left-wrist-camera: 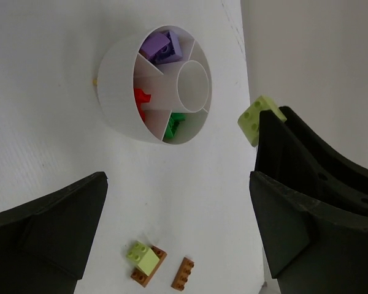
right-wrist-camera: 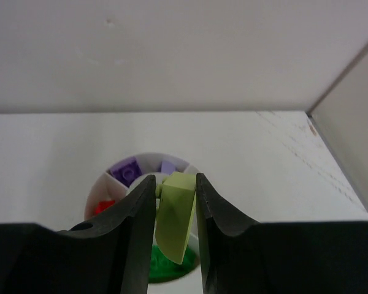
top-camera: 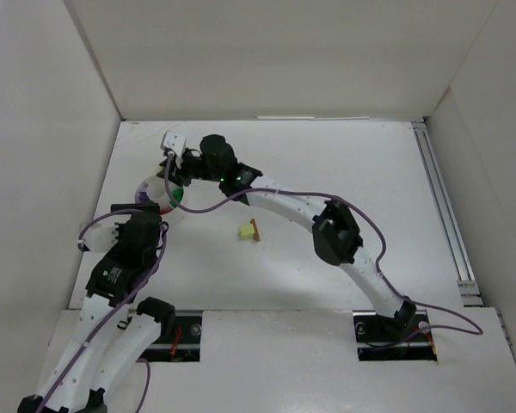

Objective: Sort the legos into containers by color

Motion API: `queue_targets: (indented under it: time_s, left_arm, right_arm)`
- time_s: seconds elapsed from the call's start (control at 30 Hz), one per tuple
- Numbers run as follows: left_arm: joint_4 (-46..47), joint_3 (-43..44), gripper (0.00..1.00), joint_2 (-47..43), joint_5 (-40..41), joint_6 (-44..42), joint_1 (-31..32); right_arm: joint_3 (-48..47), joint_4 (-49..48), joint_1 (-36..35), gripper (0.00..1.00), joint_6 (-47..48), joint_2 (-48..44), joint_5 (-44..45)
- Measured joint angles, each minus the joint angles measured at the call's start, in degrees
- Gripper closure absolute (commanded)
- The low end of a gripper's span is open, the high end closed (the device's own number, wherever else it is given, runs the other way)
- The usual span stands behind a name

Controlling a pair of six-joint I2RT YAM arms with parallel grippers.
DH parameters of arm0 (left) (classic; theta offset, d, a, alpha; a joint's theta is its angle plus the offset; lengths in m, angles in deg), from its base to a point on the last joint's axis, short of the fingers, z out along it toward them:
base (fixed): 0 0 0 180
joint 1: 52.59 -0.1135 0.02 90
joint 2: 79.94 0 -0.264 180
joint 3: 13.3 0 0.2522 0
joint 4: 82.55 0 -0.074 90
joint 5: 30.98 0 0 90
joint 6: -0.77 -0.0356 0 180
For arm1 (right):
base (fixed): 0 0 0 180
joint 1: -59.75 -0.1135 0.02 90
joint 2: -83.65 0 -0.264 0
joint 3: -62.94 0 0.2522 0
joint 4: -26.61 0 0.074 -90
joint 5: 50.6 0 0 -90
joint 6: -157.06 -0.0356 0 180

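Observation:
I should next move my right gripper over the cup's middle tube and lower it to open, because that tube is empty between purple [left-wrist-camera: 161,48], red and green legos.
The round white cup [left-wrist-camera: 119,86] is split into compartments holding purple [left-wrist-camera: 161,48], red [left-wrist-camera: 140,101] and green [left-wrist-camera: 175,125] legos. It also shows in the top view [top-camera: 152,191] and the right wrist view [right-wrist-camera: 104,190]. My right gripper [right-wrist-camera: 175,202] is shut on a pale green lego [right-wrist-camera: 176,220] and holds it just above the cup; that lego also shows in the left wrist view [left-wrist-camera: 256,119]. My left gripper [left-wrist-camera: 172,233] is open and empty beside the cup [top-camera: 146,225]. A pale green brick on an orange-brown plate [left-wrist-camera: 146,260] and an orange-brown brick [left-wrist-camera: 184,274] lie on the table.
White walls close in the table at the left, back and right. A metal rail [top-camera: 443,206] runs along the right side. The two loose bricks [top-camera: 249,231] lie mid-table in front of the right arm's forearm [top-camera: 284,205]. Purple cables hang off both arms.

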Motion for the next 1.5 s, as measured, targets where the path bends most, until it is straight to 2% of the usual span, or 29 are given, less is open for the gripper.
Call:
queue_targets:
  time_s: [0.43, 0.63, 0.83, 1.07, 1.13, 1.23, 1.47, 1.5]
  left_arm:
    - [-1.05, -0.07, 0.0, -6.23, -0.02, 2.78, 0.0]
    - [-1.05, -0.44, 0.0, -6.64, -0.02, 2.97, 0.0]
    - [-1.01, -0.59, 0.0, -6.64, -0.02, 2.99, 0.0]
    - [-0.94, -0.7, 0.0, -6.43, -0.02, 2.97, 0.0]
    - [-0.92, -0.79, 0.0, -6.43, -0.02, 2.97, 0.0]
    - [-0.87, -0.79, 0.0, -6.43, -0.02, 2.97, 0.0]
    - [-0.79, -0.79, 0.0, -6.27, -0.02, 2.43, 0.0]
    - [-0.72, -0.79, 0.0, -6.14, -0.02, 2.01, 0.0]
  right_arm:
    - [-9.18, -13.38, -1.55, 0.75, -4.5, 11.19, -0.17]
    - [-11.17, -15.1, -1.25, 0.73, -6.6, 15.74, 0.59]
    - [-11.17, -15.98, -1.31, 0.72, -7.82, 16.41, -0.13]
    - [-9.94, -17.31, -1.97, 0.56, -8.55, 16.41, -1.2]
    - [-9.51, -17.35, -2.21, 0.43, -8.9, 16.41, -1.33]
    - [-9.2, -17.35, -2.36, 0.32, -9.18, 16.41, -1.49]
    - [-7.67, -17.55, -2.34, 0.26, -9.18, 16.15, -1.55]
    - [-7.19, -17.53, -2.27, 0.23, -9.18, 15.91, -1.53]
